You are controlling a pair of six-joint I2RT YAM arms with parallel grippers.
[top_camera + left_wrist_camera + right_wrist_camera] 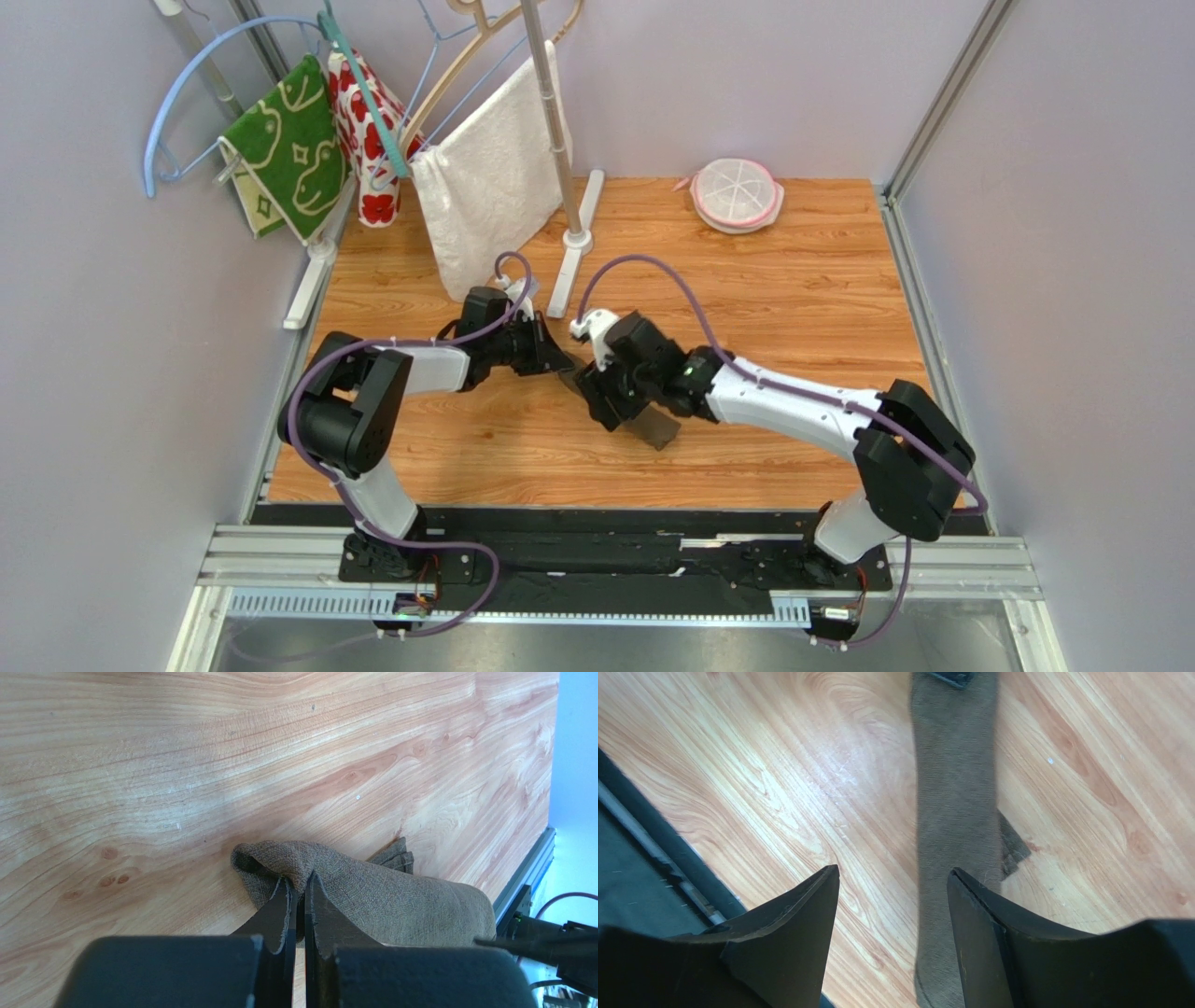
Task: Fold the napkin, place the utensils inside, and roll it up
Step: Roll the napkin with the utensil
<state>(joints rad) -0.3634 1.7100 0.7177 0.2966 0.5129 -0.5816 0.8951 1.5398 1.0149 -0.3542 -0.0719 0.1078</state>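
Note:
My right gripper lowers and shifts sideways onto the roll point(955, 784) beside the small flap next, since that spot is below and to its right in the wrist view.
The napkin point(400, 892) is a dark brown cloth rolled into a long bundle on the wooden table. One end of it point(657, 429) shows under the right arm. My left gripper point(298, 882) is shut, its tips pinching a fold at the roll's end. My right gripper point(892, 875) hangs open over the roll point(955, 784). Its right finger point(990, 924) lies over the roll's edge, with bare wood between the fingers. In the top view the left gripper point(561, 367) and the right gripper point(617, 399) meet at mid-table. The utensils are hidden.
A hanger rack stands at the back left with a green patterned cloth point(288, 140), a red patterned cloth point(368, 133) and a white towel point(491, 175). Its foot point(575, 241) rests on the table. A pink and white round pouch point(737, 193) sits at the back. Grey walls close both sides.

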